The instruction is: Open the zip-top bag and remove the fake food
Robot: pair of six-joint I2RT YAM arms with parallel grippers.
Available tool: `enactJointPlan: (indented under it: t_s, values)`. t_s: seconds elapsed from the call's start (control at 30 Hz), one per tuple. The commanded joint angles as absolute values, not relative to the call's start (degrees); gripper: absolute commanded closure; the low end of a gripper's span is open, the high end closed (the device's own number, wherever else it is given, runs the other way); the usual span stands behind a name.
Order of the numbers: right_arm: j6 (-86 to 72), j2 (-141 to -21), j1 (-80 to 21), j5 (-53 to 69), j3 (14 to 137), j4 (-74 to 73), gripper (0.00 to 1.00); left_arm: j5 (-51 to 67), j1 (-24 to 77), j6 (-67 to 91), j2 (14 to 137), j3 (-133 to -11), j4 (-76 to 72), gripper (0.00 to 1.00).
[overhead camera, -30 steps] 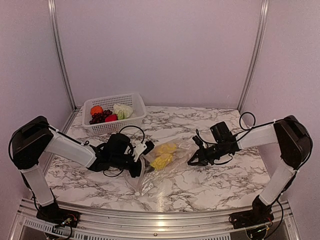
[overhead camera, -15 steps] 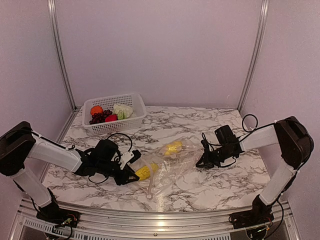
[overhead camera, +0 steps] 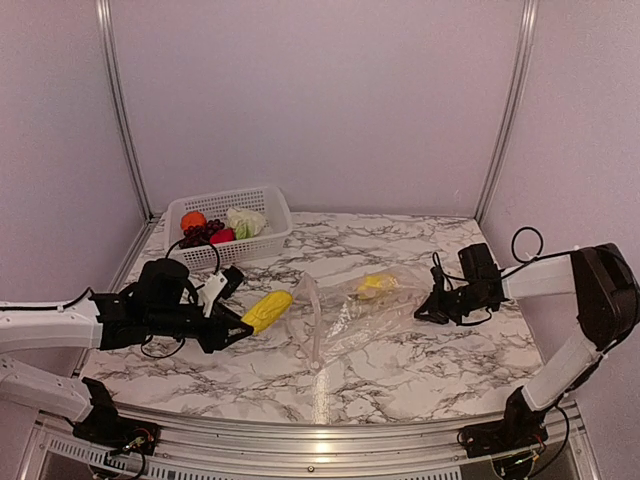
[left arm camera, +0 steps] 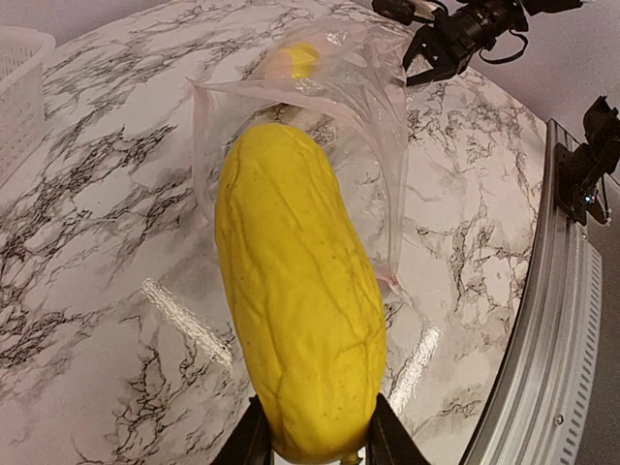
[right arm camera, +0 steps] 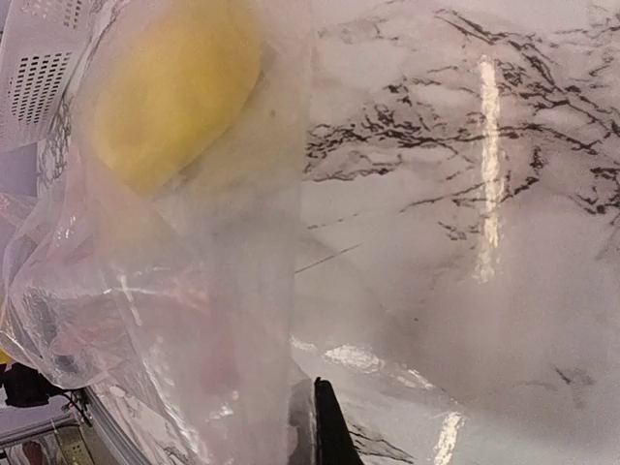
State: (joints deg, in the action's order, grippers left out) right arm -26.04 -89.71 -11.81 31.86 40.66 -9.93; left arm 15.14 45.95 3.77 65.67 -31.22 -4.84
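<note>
Next, my left gripper rises outward over the rim of the basket outward of it, which holds other food, and descends beside the cabbage to release the long yellow fake food (overhead camera: pixel 266 310).
My left gripper (overhead camera: pixel 238 323) is shut on a long yellow toy corn (overhead camera: pixel 266 310), held just left of the clear zip-top bag (overhead camera: pixel 345 315). In the left wrist view the corn (left arm camera: pixel 295 291) fills the middle, pinched between my fingers at the bottom (left arm camera: pixel 312 448), with the bag's open mouth (left arm camera: pixel 358 107) beyond it. My right gripper (overhead camera: pixel 424 307) is shut on the bag's right end. A small yellow toy food (overhead camera: pixel 375 285) lies inside the bag, and shows in the right wrist view (right arm camera: pixel 174 87) through the plastic (right arm camera: pixel 213 291).
A white mesh basket (overhead camera: pixel 265 195) at the back left holds an orange, dark grapes, a red piece and a white-green cabbage. A metal rail runs along the table's front edge (overhead camera: pixel 320 440).
My left gripper has pulled the yellow corn out of the bag and drawn back to the left. My right gripper has moved right, stretching the bag out flat.
</note>
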Motion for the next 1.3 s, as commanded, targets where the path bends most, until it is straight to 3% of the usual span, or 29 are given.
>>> enactJointPlan:
  t_s: [0.0, 0.13, 0.33, 0.63, 0.9, 1.07, 1.2, 1.27]
  values:
    - [-23.1, -89.1, -9.9, 31.1, 40.8, -12.0, 1.00, 13.1, 41.3, 11.6, 60.4, -30.3, -2.6, 0.79]
    - [-20.9, -90.9, -9.8, 32.2, 42.0, -13.1, 1.00, 11.7, 32.9, 17.6, 63.8, -37.6, -1.5, 0.80]
    - [-19.3, -92.0, -9.8, 33.5, 43.1, -13.8, 1.00, 15.6, 23.0, 21.4, 80.6, -57.7, 4.9, 0.77]
    - [-17.7, -93.6, -10.0, 35.6, 45.0, -15.2, 1.00, 16.4, 21.0, 19.5, 111.4, -94.3, 20.0, 0.75]
    - [-16.7, -95.9, -13.2, 36.1, 47.8, -16.6, 1.00, 15.8, 21.0, 20.7, 127.1, -109.3, 22.5, 0.70]
    - [-17.9, -95.7, -16.4, 35.8, 47.7, -16.6, 1.00, 16.1, 21.0, 20.9, 132.1, -114.3, 24.3, 0.56]
    - [-19.4, -93.5, -17.8, 35.6, 46.2, -16.1, 0.99, 17.4, 21.0, 20.1, 130.7, -115.3, 25.5, 0.34]
    - [-20.3, -92.1, -18.3, 35.7, 45.1, -15.6, 0.98, 17.4, 20.9, 19.6, 127.1, -112.2, 24.1, 0.18]
